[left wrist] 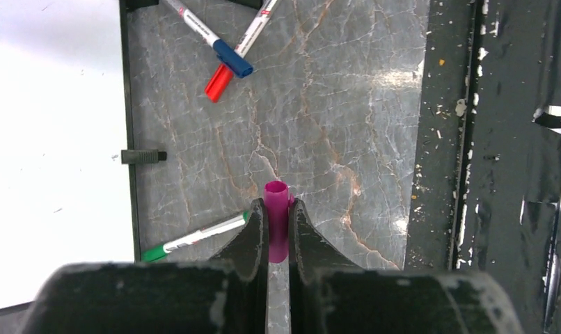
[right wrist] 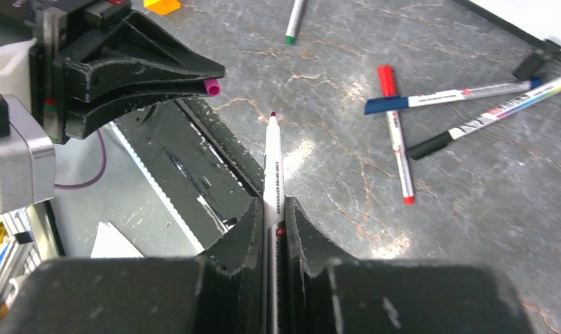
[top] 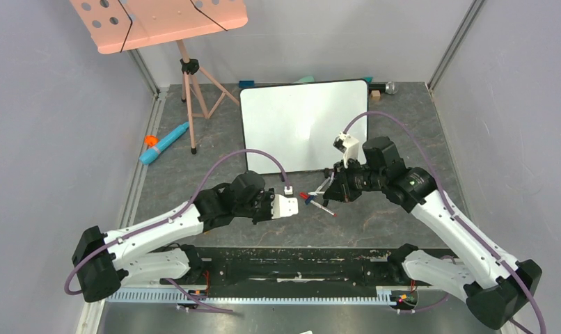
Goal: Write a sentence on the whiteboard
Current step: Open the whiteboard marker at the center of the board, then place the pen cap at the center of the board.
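The white marker's tip is bare, so the pink cap goes down and turns outward in my left gripper next. It heads away from the right gripper, toward open table past the green marker.
The whiteboard point(top: 302, 125) lies flat at the back centre, its surface blank; no sentence shows on it. Its edge also shows in the left wrist view point(left wrist: 55, 139). My left gripper point(top: 296, 203) point(left wrist: 278, 209) is shut on a magenta marker cap point(left wrist: 276, 223), held above the table. My right gripper point(top: 333, 189) point(right wrist: 272, 205) is shut on an uncapped white marker point(right wrist: 272, 160), whose magenta tip points at the left gripper point(right wrist: 194, 80) and the cap point(right wrist: 211, 87), a short gap apart.
Loose markers lie on the table below the board: red-capped point(right wrist: 396, 139), blue-capped point(right wrist: 445, 97), black-capped point(right wrist: 472, 125), green point(left wrist: 194, 240). A pink perforated board point(top: 159, 21) on a tripod stands back left, with a blue and orange object point(top: 165, 142) beside it.
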### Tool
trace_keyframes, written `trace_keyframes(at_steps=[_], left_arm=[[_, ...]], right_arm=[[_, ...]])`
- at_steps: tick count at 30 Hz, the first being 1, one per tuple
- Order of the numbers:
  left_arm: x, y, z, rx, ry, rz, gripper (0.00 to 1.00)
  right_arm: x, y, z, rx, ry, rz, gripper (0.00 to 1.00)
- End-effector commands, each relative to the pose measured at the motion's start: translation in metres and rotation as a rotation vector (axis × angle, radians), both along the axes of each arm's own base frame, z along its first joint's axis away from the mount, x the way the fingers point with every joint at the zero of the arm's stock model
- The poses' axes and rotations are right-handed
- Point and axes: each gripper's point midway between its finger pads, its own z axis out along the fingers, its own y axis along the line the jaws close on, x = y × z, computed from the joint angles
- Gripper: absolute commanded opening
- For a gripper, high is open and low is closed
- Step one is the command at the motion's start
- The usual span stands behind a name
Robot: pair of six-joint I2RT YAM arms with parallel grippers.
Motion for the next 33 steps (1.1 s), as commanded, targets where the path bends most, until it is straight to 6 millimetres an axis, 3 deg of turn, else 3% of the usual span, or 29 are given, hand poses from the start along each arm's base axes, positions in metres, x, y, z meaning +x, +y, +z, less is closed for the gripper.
trace_keyframes(at_steps=[1,5,7,11,16,25,33], left_arm=[[0.014,-0.003,0.008,-0.043,-0.003,0.118,0.02],[0.035,-0.011,0.020,-0.206,0.108,0.430,0.02],[0.048,-0.003,0.015,-0.243,0.151,0.630,0.02],[0.077,0.041,-0.003,-0.293,0.169,1.114,0.02],[0.093,0.083,-0.031,-0.319,0.287,1.418,0.02],[0.100,0.123,-0.067,-0.372,0.340,1.608,0.02],[0.095,0.123,-0.094,-0.377,0.409,1.623,0.03]], right_arm=[[0.014,-0.016,0.008,-0.049,-0.087,-0.077,0.00],[0.033,-0.037,0.013,-0.104,-0.162,-0.225,0.00],[0.039,-0.045,0.018,-0.107,-0.200,-0.290,0.00],[0.043,-0.055,0.027,-0.093,-0.251,-0.363,0.00],[0.045,-0.060,0.030,-0.095,-0.270,-0.391,0.00],[0.047,-0.059,0.030,-0.080,-0.288,-0.392,0.00],[0.047,-0.054,0.025,-0.059,-0.283,-0.376,0.00]])
